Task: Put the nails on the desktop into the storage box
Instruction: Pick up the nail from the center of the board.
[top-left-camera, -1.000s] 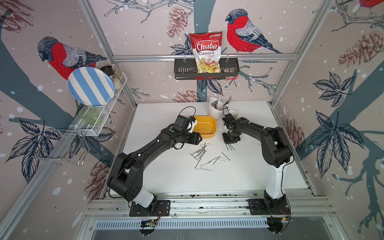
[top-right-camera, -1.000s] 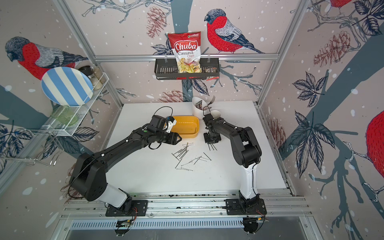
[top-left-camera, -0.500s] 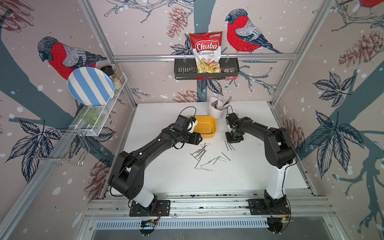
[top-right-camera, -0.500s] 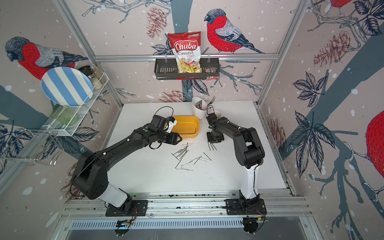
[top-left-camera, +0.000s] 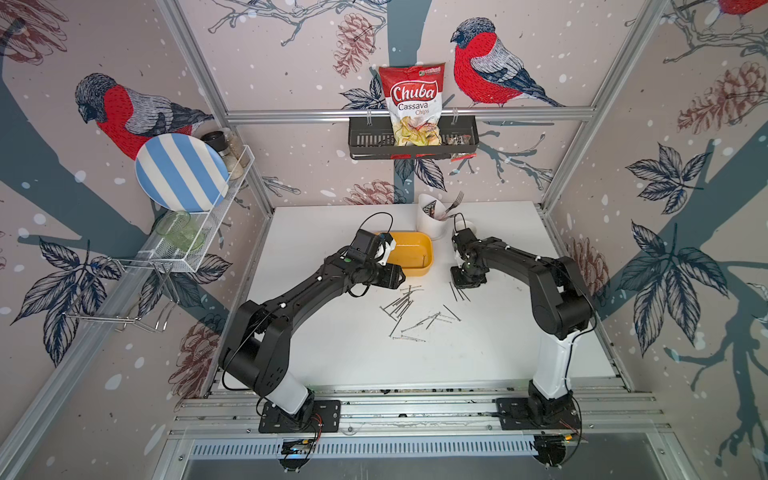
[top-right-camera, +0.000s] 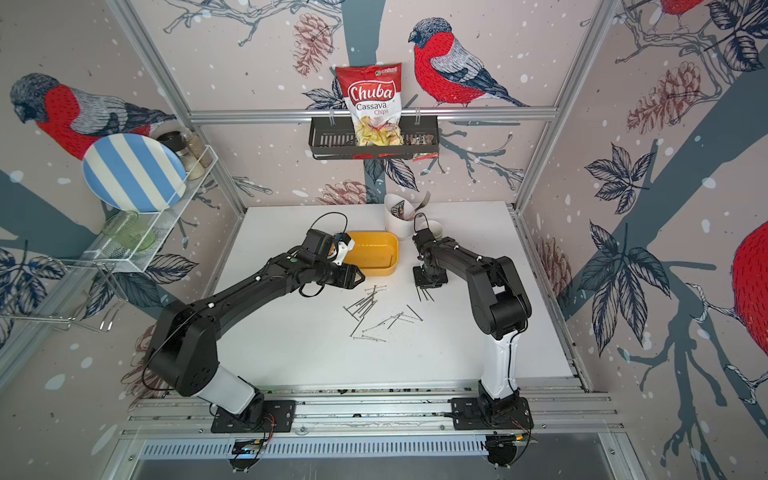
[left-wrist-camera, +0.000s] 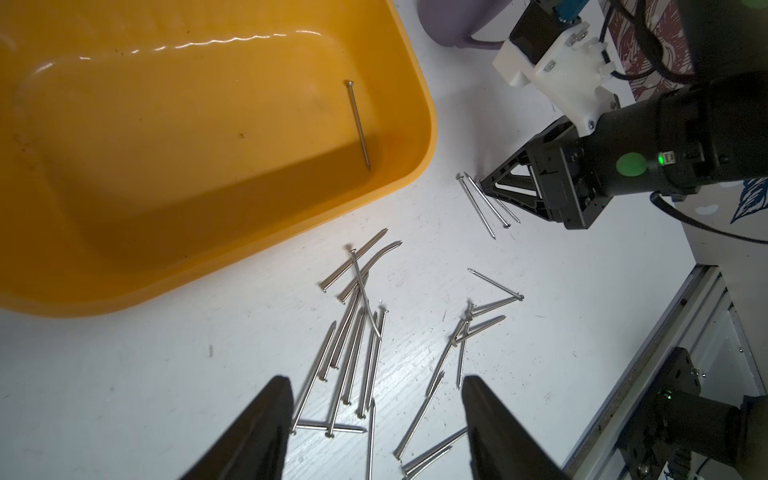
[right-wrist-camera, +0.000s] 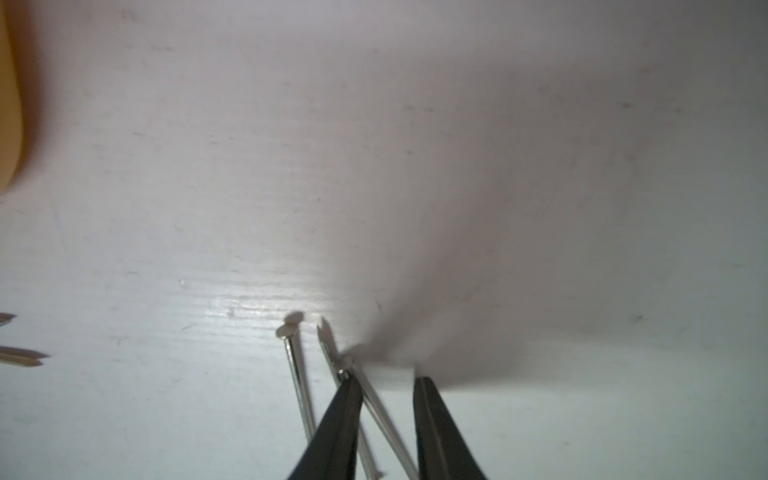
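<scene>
Next, my right gripper moves slightly toward the storage box, low over the desktop. It then closes on the nail's stem (right-wrist-camera: 385, 420), since the stem crosses its open gap.
The yellow storage box (top-left-camera: 409, 259) (top-right-camera: 374, 257) sits at the back middle of the white desktop (top-left-camera: 332, 353). In the left wrist view one nail (left-wrist-camera: 359, 124) lies inside the storage box (left-wrist-camera: 166, 166). Several nails (top-left-camera: 401, 305) (top-right-camera: 365, 305) (left-wrist-camera: 353, 345) lie scattered in front of it. My left gripper (top-left-camera: 397, 276) (left-wrist-camera: 376, 386) hovers open over this pile, holding nothing. Three more nails (top-left-camera: 459, 292) (right-wrist-camera: 297, 374) lie to the right. My right gripper (top-left-camera: 463, 282) (right-wrist-camera: 385, 378) points down at their heads with its tips on the desktop. Its jaws stand narrowly apart and one nail crosses the gap.
A white cutlery holder (top-left-camera: 432, 216) with a fork and a mug (top-left-camera: 464, 226) stand behind the right gripper. A black wire basket (top-left-camera: 365, 141) with a chips bag hangs on the back wall. A wire shelf with a striped plate (top-left-camera: 180, 172) is at the left.
My right gripper has shifted a little to the right, away from the box, and come down onto the three nails. The left arm's elbow has moved slightly to the right, its gripper almost still.
</scene>
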